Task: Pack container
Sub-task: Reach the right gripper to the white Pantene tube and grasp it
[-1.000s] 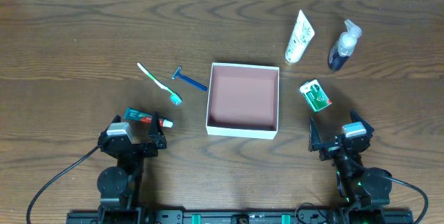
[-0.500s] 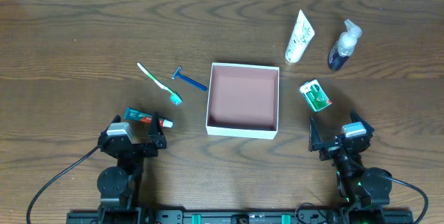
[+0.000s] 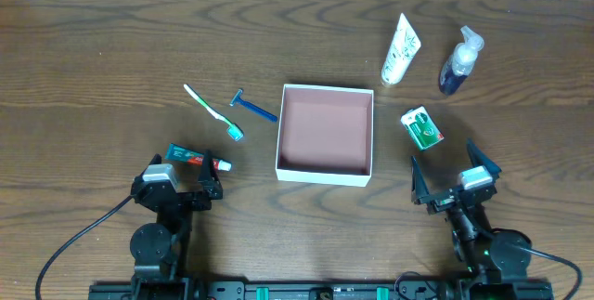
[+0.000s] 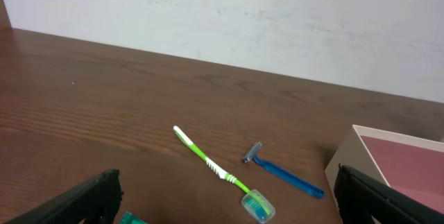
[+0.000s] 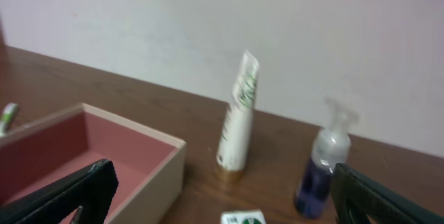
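The white tube is upright. My right gripper should next go up and reach outward past the green-and-white pack (image 3: pixel 422 127), then go down to close on the top of the white tube.
The container (image 3: pixel 324 176), a lidless white box with a pink inside, sits mid-table and holds nothing. It also shows at the right edge of the left wrist view (image 4: pixel 409 161) and at the left of the right wrist view (image 5: pixel 149 156). My left gripper (image 3: pixel 176 183) stands open near the front edge, left of the box, with a small toothpaste tube (image 3: pixel 198 160) just beyond it. My right gripper (image 3: pixel 452 182) stands open right of the box, just short of a green-and-white pack (image 3: pixel 422 127). Both sets of jaws (image 4: pixel 229 207) (image 5: pixel 225 203) have nothing between them.
A green toothbrush (image 3: pixel 213 111) (image 4: pixel 218 170) and a blue razor (image 3: pixel 253 107) (image 4: pixel 283 172) lie left of the box. A white tube (image 3: pixel 400 50) (image 5: pixel 239 113) and a blue pump bottle (image 3: pixel 459 61) (image 5: pixel 322 168) are at the back right.
The right gripper has shifted and turned slightly, and its view is blurred. The left arm and all the objects are unchanged.
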Tool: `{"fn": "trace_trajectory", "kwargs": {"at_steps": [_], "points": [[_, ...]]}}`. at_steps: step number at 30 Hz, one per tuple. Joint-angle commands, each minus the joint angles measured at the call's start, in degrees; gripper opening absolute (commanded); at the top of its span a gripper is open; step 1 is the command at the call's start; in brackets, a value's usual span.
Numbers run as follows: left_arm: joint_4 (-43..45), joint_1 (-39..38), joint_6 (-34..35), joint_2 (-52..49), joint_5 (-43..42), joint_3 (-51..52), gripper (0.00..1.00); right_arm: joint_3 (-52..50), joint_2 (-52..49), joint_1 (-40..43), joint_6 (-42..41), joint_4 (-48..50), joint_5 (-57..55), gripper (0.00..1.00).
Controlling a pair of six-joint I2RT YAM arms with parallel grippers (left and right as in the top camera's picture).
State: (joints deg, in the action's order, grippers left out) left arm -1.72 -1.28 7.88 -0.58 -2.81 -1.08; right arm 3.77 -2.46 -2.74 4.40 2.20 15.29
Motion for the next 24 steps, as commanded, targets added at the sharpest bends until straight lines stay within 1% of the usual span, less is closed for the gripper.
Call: {"fn": "trace_trajectory", "kwargs": {"at_steps": [1,3,6,12,15,16,17,19,21,24], "points": [[-2.29,0.28,-0.09,0.24,1.14,0.85,0.98,9.94,-5.53,0.92,1.75,-0.24,4.98,0.99],[-2.29,0.28,-0.09,0.24,1.14,0.85,0.98,17.51,-12.72,0.92,3.74,-2.32,7.13,0.99],[-2.29,0.28,-0.09,0.24,1.14,0.85,0.98,32.09,-26.49,0.92,5.68,-9.22,11.19,0.99],[-2.29,0.28,-0.09,0.24,1.14,0.85,0.98,69.26,-56.08,0.92,5.75,-36.0,17.4,0.99],[-2.29,0.28,-0.09,0.26,1.14,0.85,0.98,82.93,-66.66,0.92,4.87,-45.92,17.99,0.99],[-2.29,0.28,-0.09,0.24,1.14,0.85,0.98,86.6,-69.66,0.92,3.19,-48.7,17.97,0.99],[-2.29,0.28,-0.09,0.26,1.14,0.85,0.98,89.48,-72.52,0.92,2.08,-50.51,17.9,0.99],[-2.29,0.28,-0.09,0.24,1.14,0.85,0.98,91.3,-75.8,0.94,2.08,-50.69,17.51,0.99],[-2.29,0.28,-0.09,0.24,1.14,0.85,0.98,91.65,-79.36,0.98,2.05,-49.44,14.86,0.99],[-2.29,0.28,-0.09,0.24,1.14,0.85,0.98,91.65,-84.7,1.2,2.05,-47.82,14.73,0.99]]}}
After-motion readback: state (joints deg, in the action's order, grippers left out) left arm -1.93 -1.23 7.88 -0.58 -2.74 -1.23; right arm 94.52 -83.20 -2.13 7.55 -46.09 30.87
